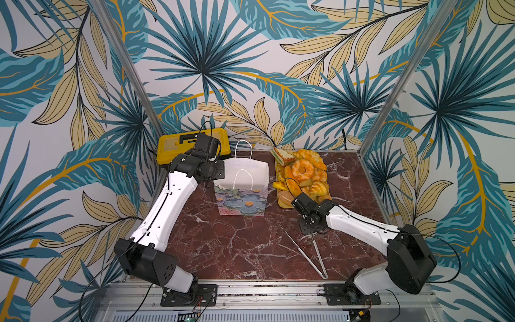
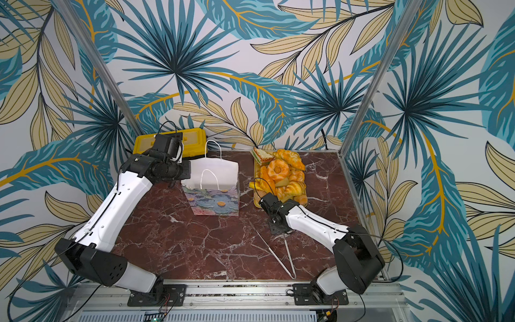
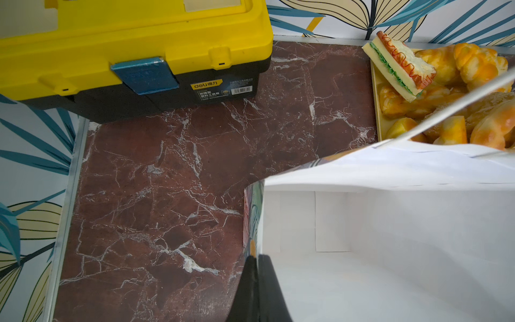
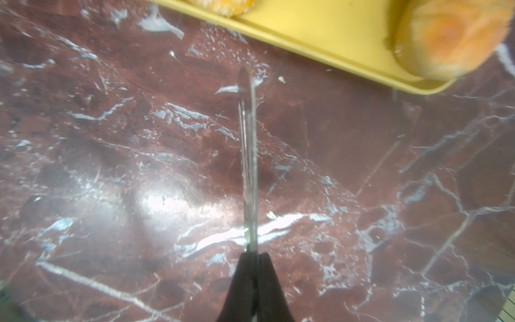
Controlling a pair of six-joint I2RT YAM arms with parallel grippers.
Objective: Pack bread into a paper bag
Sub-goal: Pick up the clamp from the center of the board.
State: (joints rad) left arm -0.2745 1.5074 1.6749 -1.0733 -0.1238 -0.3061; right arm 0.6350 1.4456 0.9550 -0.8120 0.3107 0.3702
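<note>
The tips of the tongs are short of the tray. The robot's right gripper needs to lift outward next, over the striped croissant by the tray's near corner (image 1: 318, 189), and let go of the tongs there.
The paper bag (image 1: 242, 200) stands open in the middle of the table, its white lining (image 3: 390, 223) showing and both cord handles up. My left gripper (image 3: 257, 258) is shut on the bag's left wall at the rim. The bread (image 1: 302, 170) is heaped on a flat yellow tray (image 1: 281, 204) to the right of the bag: a ring doughnut on top, croissants around it and a sandwich (image 3: 398, 64) at the far end. My right gripper (image 4: 255, 255) points down at the table in front of the tray, shut on thin metal tongs (image 4: 249, 153). No bread is in either gripper.
A yellow-and-black toolbox (image 1: 172, 147) sits at the back left, behind my left wrist. The tongs (image 1: 303, 251) run from the right gripper toward the table's front edge. A bun (image 4: 446, 36) rests at the tray's near corner. Aluminium posts and patterned walls close in the table.
</note>
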